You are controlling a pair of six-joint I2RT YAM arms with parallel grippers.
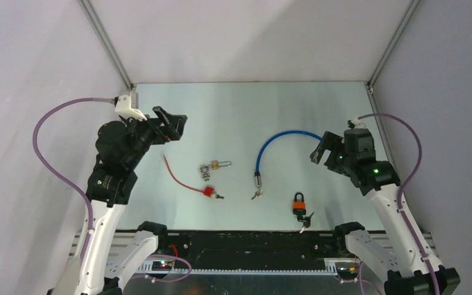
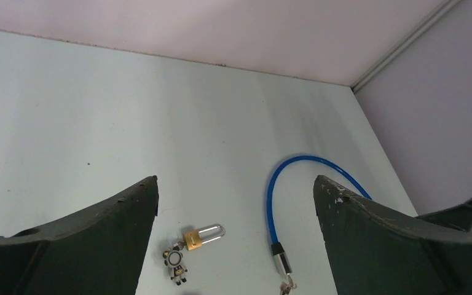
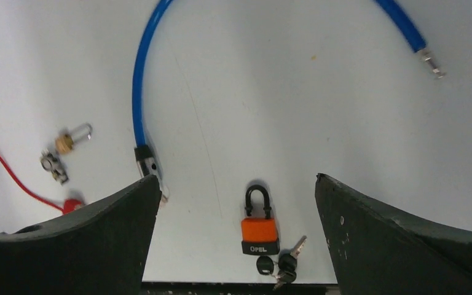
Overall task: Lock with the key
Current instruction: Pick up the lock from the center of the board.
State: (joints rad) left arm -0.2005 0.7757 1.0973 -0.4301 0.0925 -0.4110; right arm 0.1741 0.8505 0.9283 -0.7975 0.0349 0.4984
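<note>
The sides of the padlock's orange body are clear between the black shackle and the keys, so my right gripper should next move back and down to straddle it.
An orange padlock with black shackle lies near the table's front edge, black-headed keys at its base; it also shows in the right wrist view with its keys. A small brass padlock with an astronaut keyring lies at centre, also in the left wrist view. A blue cable lock curves right of centre. My left gripper is open and empty, raised at the far left. My right gripper is open and empty, raised over the blue cable's far end.
A red cable lock with a red body and key lies left of centre. The blue cable's metal barrel has keys hanging from it. White walls enclose the table on three sides.
</note>
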